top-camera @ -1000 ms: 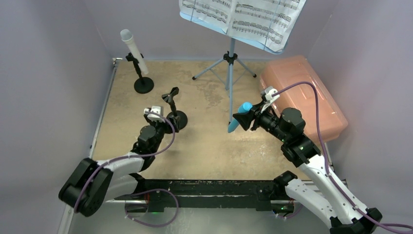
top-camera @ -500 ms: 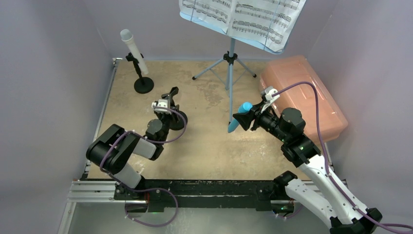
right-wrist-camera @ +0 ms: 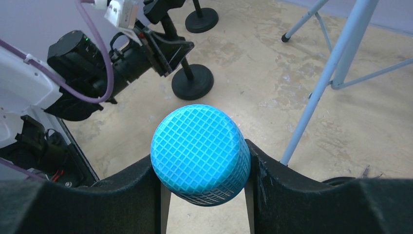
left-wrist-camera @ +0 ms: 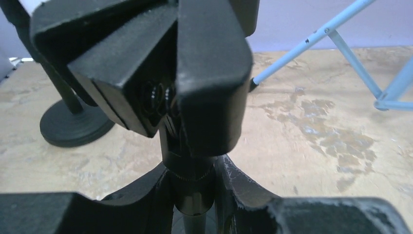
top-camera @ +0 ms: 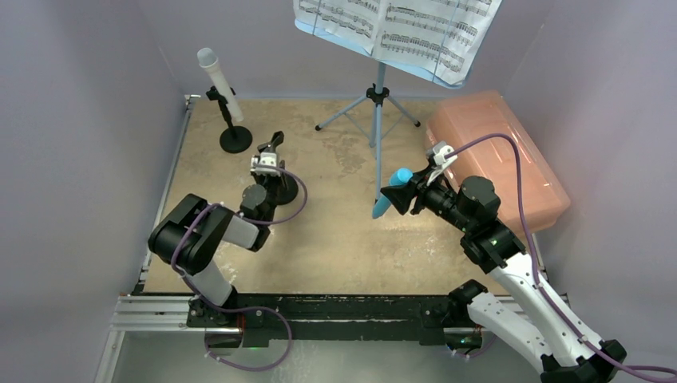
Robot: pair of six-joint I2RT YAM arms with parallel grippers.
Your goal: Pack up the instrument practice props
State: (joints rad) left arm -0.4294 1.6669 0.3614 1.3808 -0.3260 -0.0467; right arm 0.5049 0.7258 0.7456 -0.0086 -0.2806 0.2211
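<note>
The mic holder (top-camera: 285, 190) goes outward in my left gripper to the empty table between the far holder and the tripod's foot next. Then the gripper releases its stem.
My left gripper (top-camera: 274, 175) is shut on the thin stem (left-wrist-camera: 192, 170) of the near black mic holder (top-camera: 285, 190), just under its empty clip (left-wrist-camera: 195, 73). Both fingers press the stem. My right gripper (top-camera: 397, 197) is shut on the blue microphone (top-camera: 391, 194), whose mesh head (right-wrist-camera: 199, 151) points at the wrist camera, held above the table. The white microphone (top-camera: 219, 80) sits tilted in the far holder (top-camera: 235, 140). At the back stands the light-blue music rack (top-camera: 378, 112) on tripod legs, carrying sheet-music pages (top-camera: 399, 28).
A pink translucent box (top-camera: 499, 152), lid closed, lies at the right edge behind my right arm. The tripod's front leg (right-wrist-camera: 331, 68) runs down close beside the blue microphone. Grey walls close in the left, back and right sides.
My left arm reached forward to the near mic holder and its jaws closed on the stem. The right arm and the blue microphone stayed where they were.
</note>
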